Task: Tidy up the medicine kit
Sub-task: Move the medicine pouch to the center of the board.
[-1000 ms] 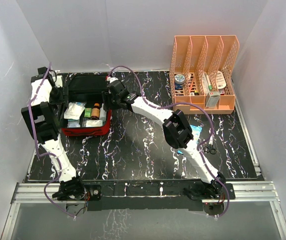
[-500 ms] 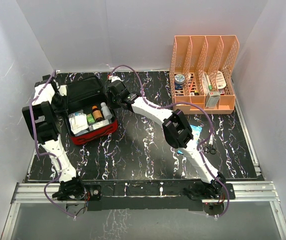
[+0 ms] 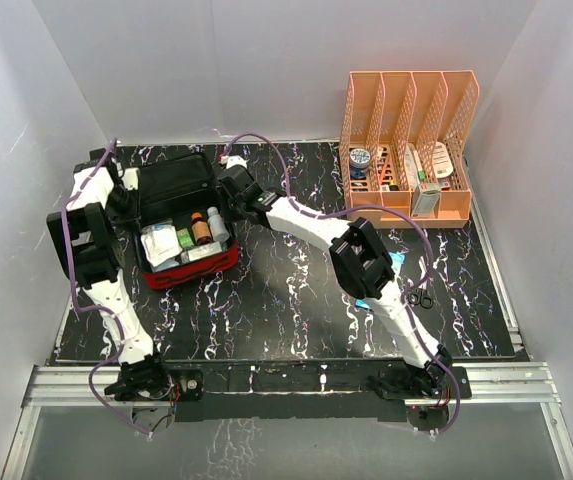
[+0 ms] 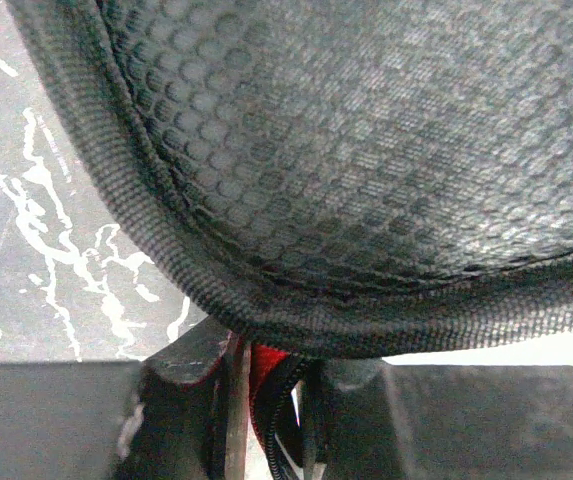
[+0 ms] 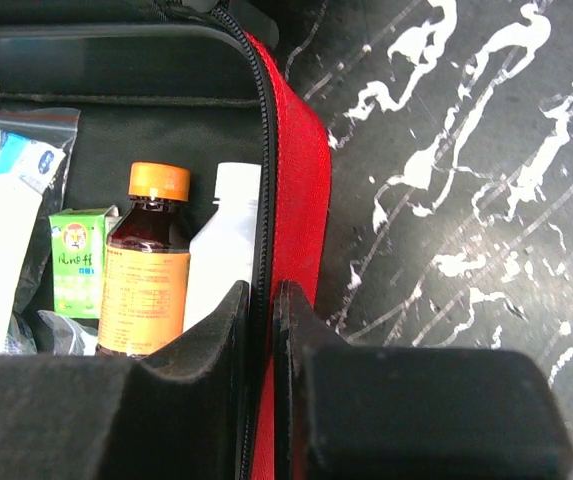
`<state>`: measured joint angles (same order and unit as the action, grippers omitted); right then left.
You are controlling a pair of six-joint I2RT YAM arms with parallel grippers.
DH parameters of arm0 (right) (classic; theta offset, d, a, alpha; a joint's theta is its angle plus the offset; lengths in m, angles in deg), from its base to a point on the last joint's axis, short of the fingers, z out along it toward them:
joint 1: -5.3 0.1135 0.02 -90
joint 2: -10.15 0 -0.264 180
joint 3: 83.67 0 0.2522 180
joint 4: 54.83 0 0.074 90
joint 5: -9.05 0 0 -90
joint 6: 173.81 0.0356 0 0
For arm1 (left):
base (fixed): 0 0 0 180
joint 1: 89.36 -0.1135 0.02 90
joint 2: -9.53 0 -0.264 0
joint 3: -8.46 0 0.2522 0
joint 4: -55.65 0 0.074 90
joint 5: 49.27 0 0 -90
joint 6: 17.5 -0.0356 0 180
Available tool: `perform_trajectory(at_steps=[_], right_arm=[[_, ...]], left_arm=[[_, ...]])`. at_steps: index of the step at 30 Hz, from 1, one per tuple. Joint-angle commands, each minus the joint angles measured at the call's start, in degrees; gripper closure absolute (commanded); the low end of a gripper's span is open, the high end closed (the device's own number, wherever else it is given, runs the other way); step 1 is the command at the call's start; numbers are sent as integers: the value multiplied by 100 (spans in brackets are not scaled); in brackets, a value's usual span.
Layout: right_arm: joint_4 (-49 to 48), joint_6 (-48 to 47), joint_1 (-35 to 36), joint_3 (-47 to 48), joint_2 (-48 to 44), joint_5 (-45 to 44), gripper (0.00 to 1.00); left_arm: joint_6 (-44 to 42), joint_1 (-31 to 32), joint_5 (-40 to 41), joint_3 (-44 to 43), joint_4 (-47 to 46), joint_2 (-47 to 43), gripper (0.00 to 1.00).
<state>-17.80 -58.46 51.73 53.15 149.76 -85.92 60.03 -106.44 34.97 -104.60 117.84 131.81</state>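
The kit's edge slides toward the bare middle tabletop next and my left gripper releases it, as that space lies to its right in the top view.
The medicine kit (image 3: 194, 270) lies open at the back left of the table, a red zip case with black lining, turned askew. Inside are a brown bottle with an orange cap (image 5: 146, 270), a white bottle (image 5: 222, 262), a green box (image 5: 76, 270) and bagged packets (image 3: 160, 243). My left gripper (image 3: 126, 205) is shut on the kit's left edge by the lid. In the left wrist view the gripper (image 4: 271, 362) pinches red fabric and zipper under the black mesh lining (image 4: 366, 150). My right gripper (image 3: 232, 196) is shut on the kit's right wall, and in the right wrist view the gripper (image 5: 264, 300) clamps the red zippered rim (image 5: 296, 170).
An orange-pink file rack (image 3: 407, 140) with supplies stands at the back right. Small black scissors (image 3: 421, 297) and blue packets (image 3: 395, 261) lie right of centre, partly under my right arm. White walls close in the table on three sides.
The kit has turned, its right end swinging toward the back, and shifted slightly right. Both grippers moved with it, still holding its edges.
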Motion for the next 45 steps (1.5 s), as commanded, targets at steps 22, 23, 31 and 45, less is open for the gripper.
perform_trajectory(at_steps=[22, 23, 31, 45], right_arm=[[903, 192, -22, -4149, -3398, -1024, 100], [926, 244, -24, -4339, -3549, -1038, 100], [1242, 647, -21, -5493, -4673, -1218, 100], [1133, 901, -20, -6036, -4813, -1428, 86]], left_arm=[[1426, 1926, -681, 798, 127, -1263, 88], [1473, 2002, -687, 913, 102, -1345, 88], [1813, 2616, -734, 1637, -29, -1843, 88], [1871, 2883, -687, 2279, -517, -2062, 78]])
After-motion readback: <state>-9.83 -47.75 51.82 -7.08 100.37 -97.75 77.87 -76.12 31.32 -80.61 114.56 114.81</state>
